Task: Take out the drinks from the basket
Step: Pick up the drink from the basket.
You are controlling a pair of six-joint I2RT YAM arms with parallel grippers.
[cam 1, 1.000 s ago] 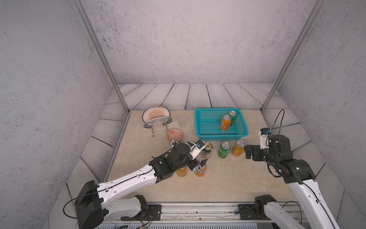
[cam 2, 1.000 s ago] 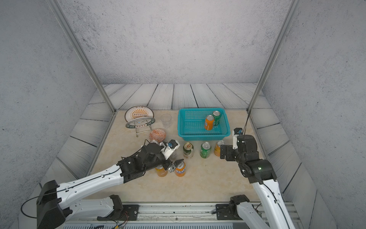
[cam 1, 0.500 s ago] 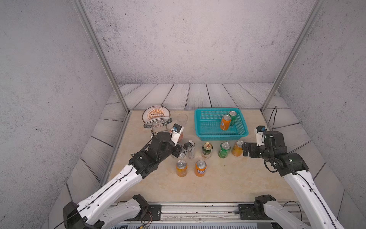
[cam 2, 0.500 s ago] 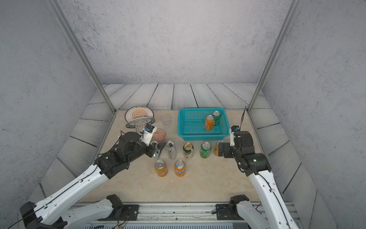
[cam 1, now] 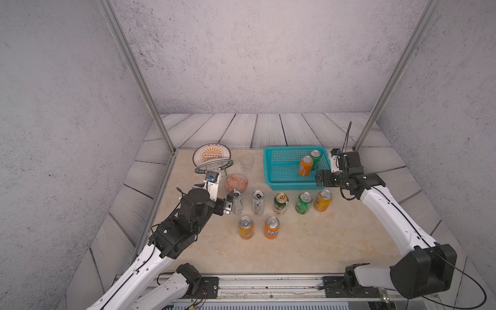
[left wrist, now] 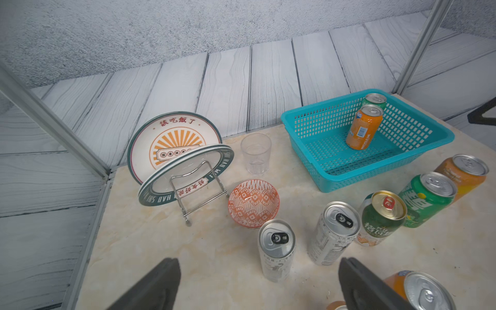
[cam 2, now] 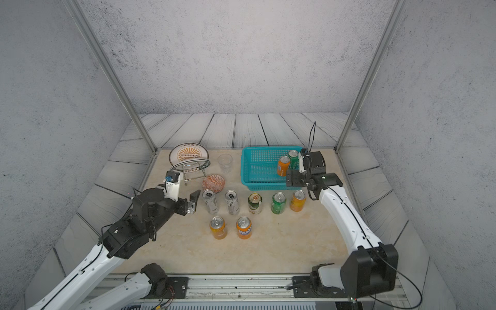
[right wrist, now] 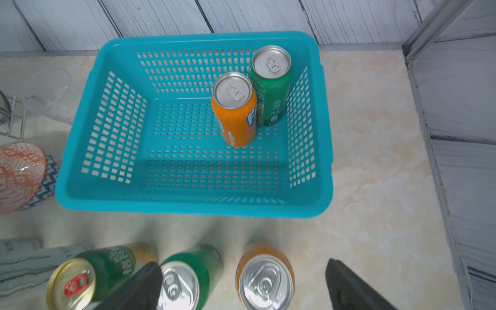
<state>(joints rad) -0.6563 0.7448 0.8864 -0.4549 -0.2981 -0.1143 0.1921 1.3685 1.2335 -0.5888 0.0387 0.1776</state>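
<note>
The right gripper needs to move outward and down next, over the orange can's upper body (cam 1: pixel 305 163) (right wrist: pixel 236 114) in the basket, because that can is below and outward of the gripper's open fingers.
The teal basket (cam 1: pixel 292 185) (cam 2: pixel 264 185) (right wrist: pixel 188 206) holds two upright drinks in its far right corner: an orange can (cam 1: pixel 305 166) (right wrist: pixel 236 115) and a green can (cam 1: pixel 315 158) (right wrist: pixel 271 88). Several more drinks stand on the table in front of it, among them a white can (cam 1: pixel 237 202) and an orange can (cam 1: pixel 323 200). My right gripper (cam 1: pixel 320 178) (right wrist: pixel 241 271) hangs open over the basket's front right corner, holding nothing. My left gripper (cam 1: pixel 228 204) (left wrist: pixel 257 271) is open and empty just left of the white can.
At the back left, a wire rack holds plates (cam 1: pixel 212 158). A clear cup (cam 1: pixel 246 162) and a patterned bowl (cam 1: pixel 236 182) stand near it. Two orange cans (cam 1: pixel 245 228) (cam 1: pixel 272 228) stand nearest the front. Metal frame posts rise at both back corners.
My left gripper has drawn back and to the left, away from the front orange cans, to beside the white can. My right gripper has moved back toward the basket's front right corner.
</note>
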